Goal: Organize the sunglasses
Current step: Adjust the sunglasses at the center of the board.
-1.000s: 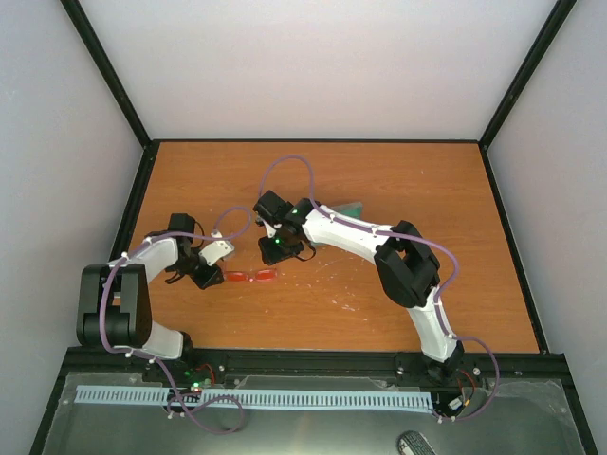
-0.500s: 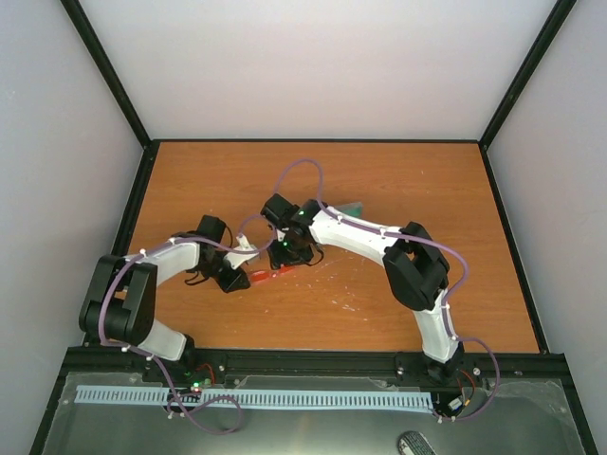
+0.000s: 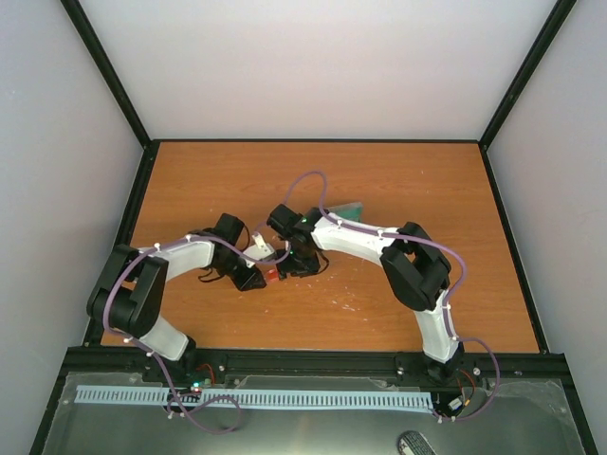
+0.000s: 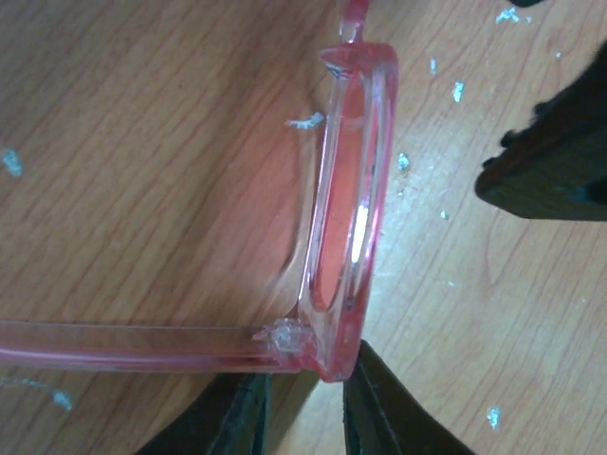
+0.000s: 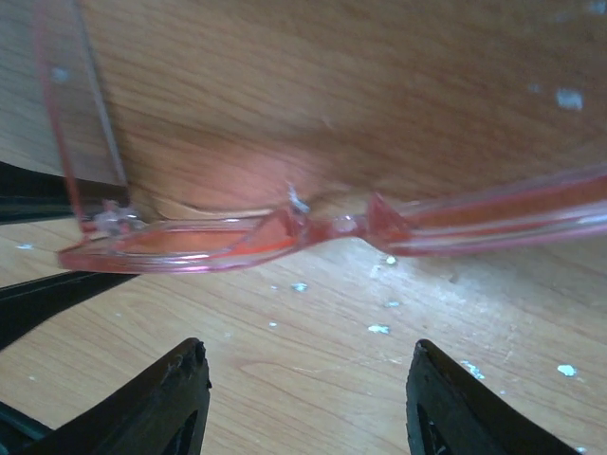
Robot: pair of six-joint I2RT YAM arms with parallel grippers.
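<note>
My right gripper should move onto the bridge between the lenses next, with a finger on either side, and close, since that narrow part is just beyond the ends of its open fingers.
The sunglasses (image 3: pixel 272 276) show as a small red patch on the orange table, between the two grippers. In the left wrist view one reddish lens (image 4: pixel 346 190) stands on edge and a temple arm runs off to the left. My left gripper (image 4: pixel 305 417) is narrowed onto the frame's hinge corner, one finger on each side; in the top view it (image 3: pixel 256 276) is at the glasses' left end. My right gripper (image 5: pixel 308 379) is part open and empty, just short of the bridge of the sunglasses (image 5: pixel 332 227); in the top view it (image 3: pixel 296 265) is at their right.
A green-lined case (image 3: pixel 349 207) shows partly behind the right arm, toward the back of the table (image 3: pixel 427 190). Black posts and white walls bound the table. A right finger (image 4: pixel 555 152) is close to the lens.
Both grippers have moved to the right, the left bringing the sunglasses along and the right also coming toward the front. The glasses, flat and fully visible before, are now mostly hidden between them.
</note>
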